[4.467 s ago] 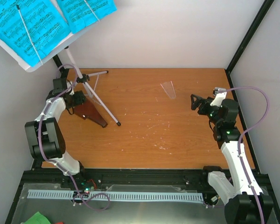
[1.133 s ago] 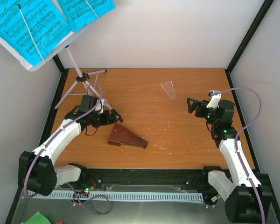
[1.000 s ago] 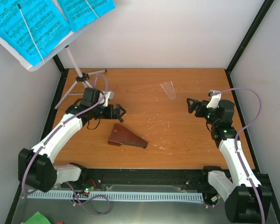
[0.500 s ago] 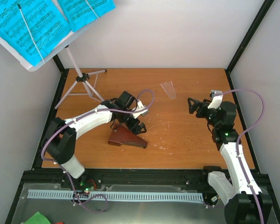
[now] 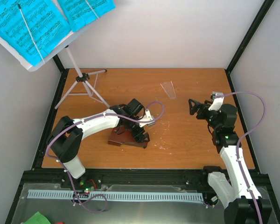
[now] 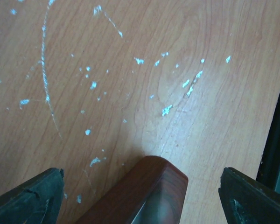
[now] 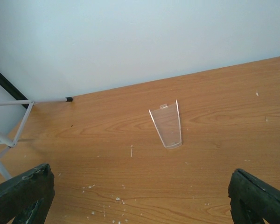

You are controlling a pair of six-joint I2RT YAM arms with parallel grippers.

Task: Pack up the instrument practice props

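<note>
My left gripper has its fingers spread, with the metronome's narrow end (image 6: 161,183) untouched between them. Next it should move down over that end, so that those fingers are on both sides of the metronome's brown body.
The brown metronome (image 5: 122,139) lies on its side left of the table's middle. My left gripper (image 5: 141,134) is open over its narrow end. In the left wrist view that end (image 6: 151,196) sits between my spread fingers (image 6: 35,196) and touches neither. The clear plastic cover (image 5: 168,89) lies flat at the back and also shows in the right wrist view (image 7: 167,123). My right gripper (image 5: 194,106) is open and empty, right of the cover. The silver tripod stand (image 5: 83,80) stands at the back left, with blue sheet-music pages (image 5: 28,28) on its desk.
The tripod legs (image 5: 105,108) spread over the back left of the table, one tip near my left arm. One leg lies along the back wall (image 7: 37,101). Black frame posts (image 5: 246,39) and white walls bound the table. White flecks dot the wood.
My left arm has swung right from beside the tripod and come down over the metronome's narrow end. The metronome has not moved in the last second. My right arm has barely shifted.
</note>
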